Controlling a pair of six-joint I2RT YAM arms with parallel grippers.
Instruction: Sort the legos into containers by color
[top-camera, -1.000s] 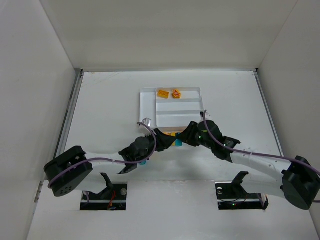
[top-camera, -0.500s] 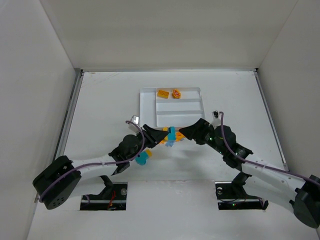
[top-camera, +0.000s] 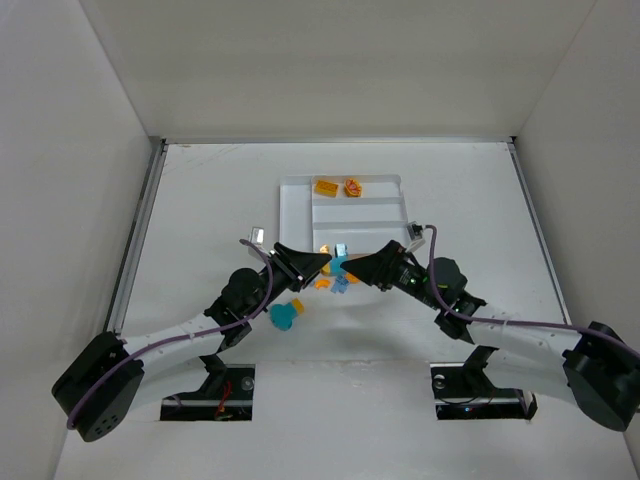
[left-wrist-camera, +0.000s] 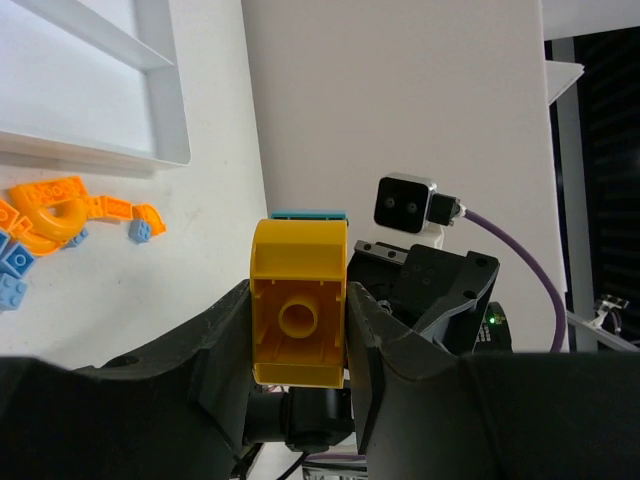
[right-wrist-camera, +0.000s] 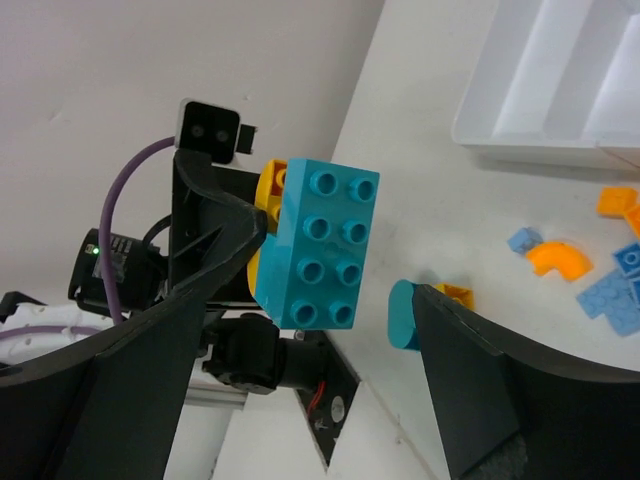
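Observation:
Next, my left gripper goes outward and down and lets go of the matching yellow brick, since the far section's open space beside the yellow lego is outward and below.
My left gripper (left-wrist-camera: 298, 300) is shut on a yellow brick (left-wrist-camera: 298, 318) that has a teal 2x4 brick (right-wrist-camera: 318, 245) stuck on its far face. My right gripper (right-wrist-camera: 330, 300) faces it, open, fingers either side of the teal brick without touching. In the top view the left gripper (top-camera: 320, 262) and right gripper (top-camera: 350, 267) meet nose to nose just in front of the white tray (top-camera: 295, 215), the teal brick (top-camera: 342, 250) between them. Two legos, orange (top-camera: 326, 187) and yellow with a red mark (top-camera: 353, 186), lie in the tray's far section.
Loose orange and blue bits (top-camera: 335, 283) lie on the table under the grippers, among them an orange curved piece (right-wrist-camera: 558, 258). A teal round piece (top-camera: 285, 315) sits nearer the left arm. The tray's near wall (left-wrist-camera: 120, 150) is close behind the loose pile.
My right gripper has opened and let go of the teal brick. Both grippers have moved up and toward the tray, uncovering the loose bits; the stacked bricks stay in the left gripper.

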